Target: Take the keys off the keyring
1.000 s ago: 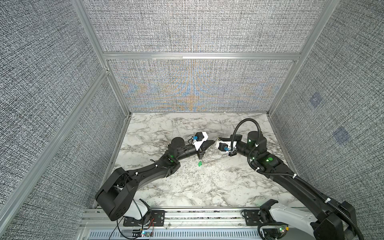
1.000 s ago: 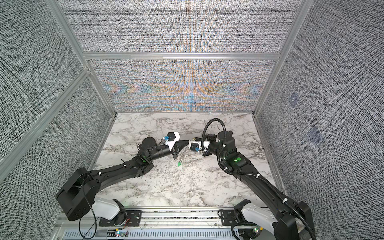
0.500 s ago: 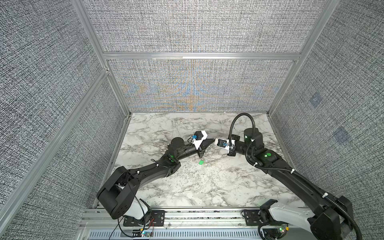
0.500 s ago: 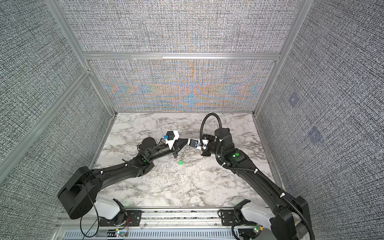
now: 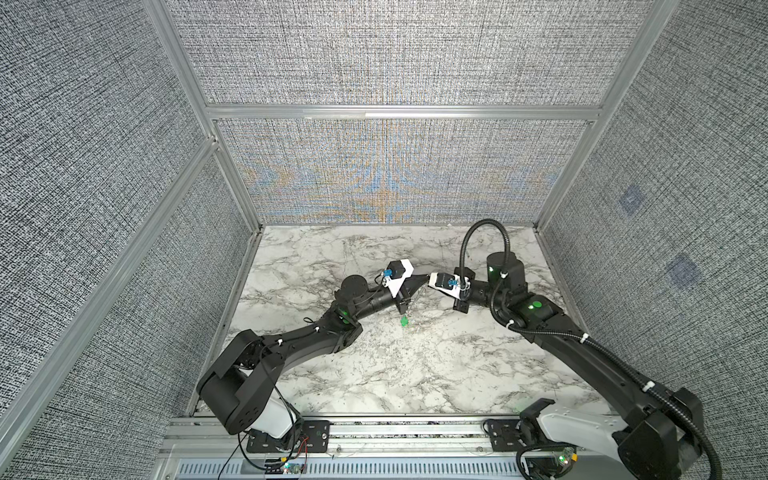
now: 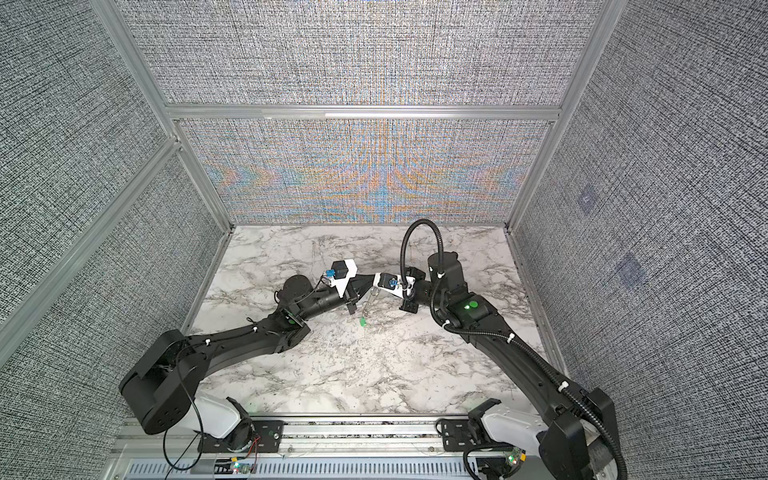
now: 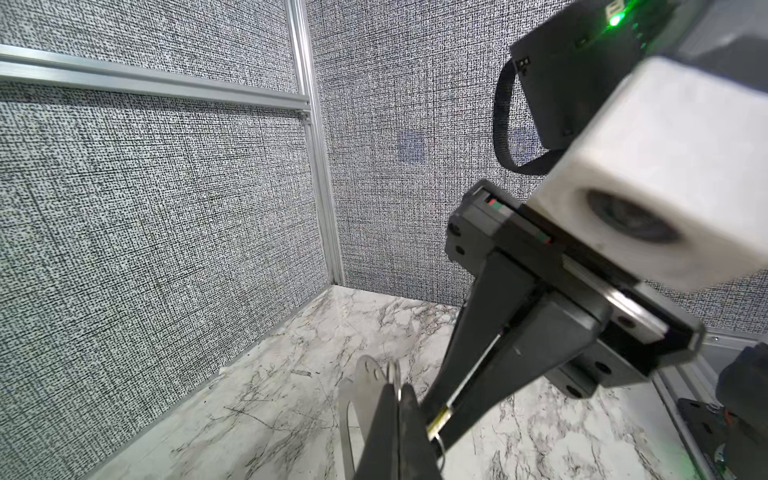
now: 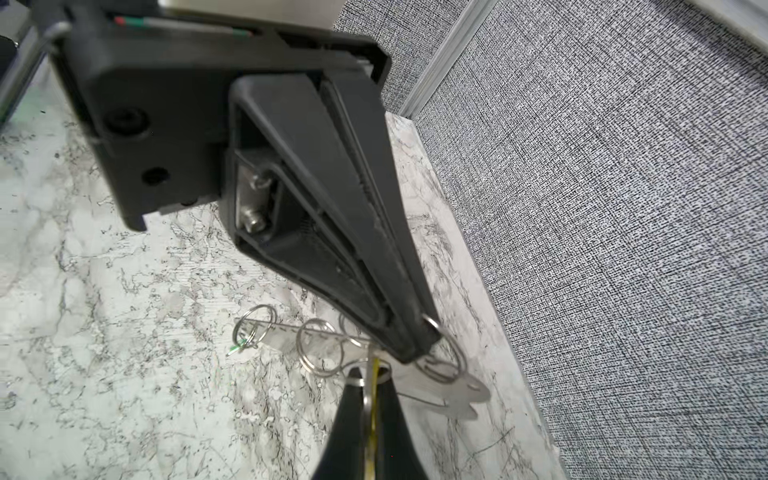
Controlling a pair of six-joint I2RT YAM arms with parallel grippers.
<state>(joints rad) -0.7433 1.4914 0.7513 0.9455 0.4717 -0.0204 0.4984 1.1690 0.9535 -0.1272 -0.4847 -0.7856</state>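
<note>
My right gripper next pulls the yellow-tagged key away from the keyring, tips down and lowers to release it on bare marble. My left gripper holds the keyring.
The keyring (image 8: 459, 392), a flat grey metal plate with wire rings (image 8: 320, 347) along its edge, hangs over the marble between the two arms. My left gripper (image 7: 398, 392) is shut on it at one ring; in the right wrist view its black fingers (image 8: 374, 249) come in from above. My right gripper (image 8: 371, 376) is shut on the yellow-tagged key (image 8: 376, 399), tip to tip with the left gripper (image 5: 420, 283). The green-tagged key (image 8: 245, 338) dangles from the keyring's far end; both top views show its green tag (image 5: 404, 321) (image 6: 362, 321) below the grippers.
The marble table (image 5: 395, 365) is walled by grey fabric panels on three sides, with an aluminium rail (image 5: 374, 428) along the front. Both arm bases sit at the front corners. The right wrist's white camera block (image 7: 665, 174) is close to the left gripper.
My right gripper still meets the left gripper's tips. The left arm has barely moved, and the green tag still hangs below.
</note>
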